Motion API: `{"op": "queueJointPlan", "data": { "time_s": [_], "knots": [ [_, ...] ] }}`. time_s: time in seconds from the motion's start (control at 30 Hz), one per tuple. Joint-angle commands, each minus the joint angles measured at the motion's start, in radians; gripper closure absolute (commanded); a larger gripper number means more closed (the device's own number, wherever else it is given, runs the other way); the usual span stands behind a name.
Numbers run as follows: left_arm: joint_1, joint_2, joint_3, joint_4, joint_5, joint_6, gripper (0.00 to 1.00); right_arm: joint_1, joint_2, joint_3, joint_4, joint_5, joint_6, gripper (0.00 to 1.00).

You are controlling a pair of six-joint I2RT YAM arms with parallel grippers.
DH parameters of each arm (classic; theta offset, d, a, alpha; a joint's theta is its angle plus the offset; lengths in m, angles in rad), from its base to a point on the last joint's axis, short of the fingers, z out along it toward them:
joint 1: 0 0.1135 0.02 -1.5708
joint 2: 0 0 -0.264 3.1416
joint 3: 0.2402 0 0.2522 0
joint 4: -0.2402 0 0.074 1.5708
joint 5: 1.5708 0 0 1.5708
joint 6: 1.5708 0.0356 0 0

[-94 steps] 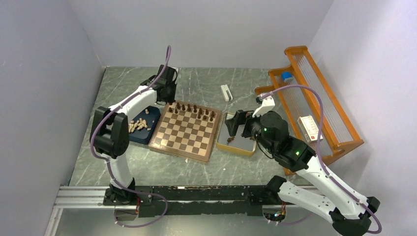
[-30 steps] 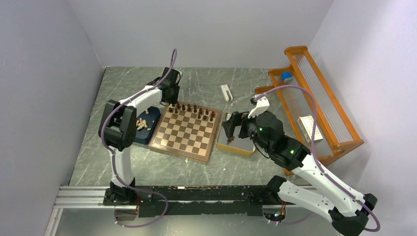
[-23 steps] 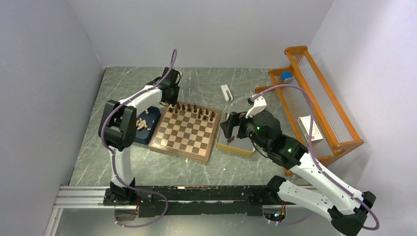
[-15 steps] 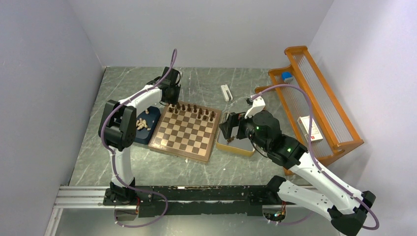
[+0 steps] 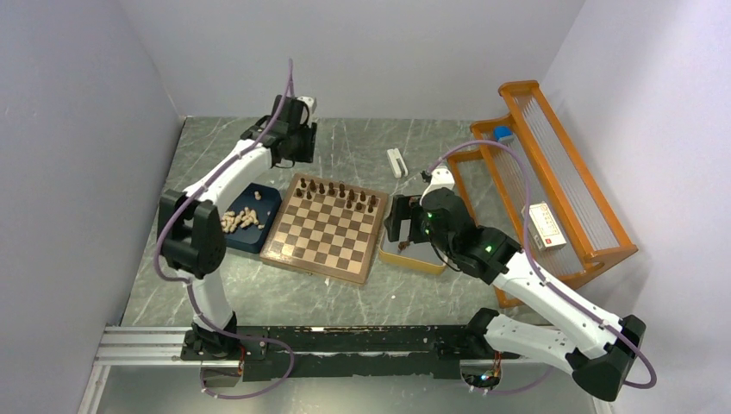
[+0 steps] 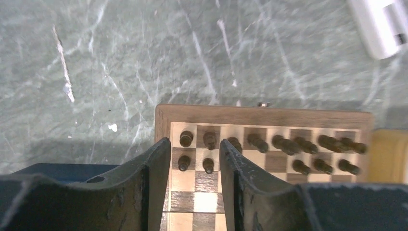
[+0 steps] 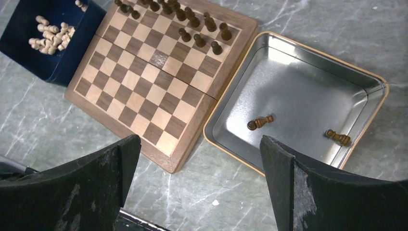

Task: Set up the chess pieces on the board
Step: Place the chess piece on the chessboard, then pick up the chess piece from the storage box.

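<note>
One dark piece stands upright beside a fallen one in the tray. The narrowing fingers of my right gripper come down next onto the upright piece's head (image 5: 402, 247) (image 7: 251, 125).
The board (image 5: 323, 237) lies mid-table with several dark chess pieces (image 5: 338, 191) upright along its two far rows. My left gripper (image 5: 290, 143) hangs above the board's far left corner. In the left wrist view the left gripper (image 6: 192, 144) is open and empty, and two pawns (image 6: 183, 163) and the back-row pieces (image 6: 185, 138) show between its fingers. My right gripper (image 5: 401, 226) hovers wide open over the yellow-rimmed tray (image 5: 415, 260). Two dark pieces (image 7: 260, 122) (image 7: 337, 137) lie on their sides in the tray (image 7: 380, 86), beyond the right gripper (image 7: 199, 140).
A dark blue tray (image 5: 259, 238) of light pieces (image 5: 241, 219) sits left of the board. A small white object (image 5: 396, 161) lies behind the board. An orange rack (image 5: 552, 164) holding a white box (image 5: 543, 226) stands at the right.
My left gripper has opened and risen up and back from the board's far left corner. The right arm has edged left over the tray, still wide open.
</note>
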Motion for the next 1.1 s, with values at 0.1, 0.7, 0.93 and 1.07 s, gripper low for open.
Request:
{"op": "queueJointPlan", "data": {
  "time_s": [0.1,0.7,0.93,1.07],
  "knots": [
    [-0.016,-0.259,-0.062,-0.021,0.125,-0.009,0.38,-0.002,0.007,-0.001,0.000,0.039,0.030,0.09],
    [-0.034,-0.742,-0.652,0.107,0.401,0.035,0.01,-0.064,0.174,-0.059,0.088,0.029,-0.041,0.51],
    [-0.034,-0.809,-0.724,0.105,0.270,0.044,0.01,-0.155,0.198,-0.078,0.039,-0.032,-0.030,0.62],
    [-0.034,-0.828,-0.731,0.101,0.246,0.034,0.01,-0.182,0.217,-0.124,0.033,-0.014,-0.028,0.64]
  ]
}}
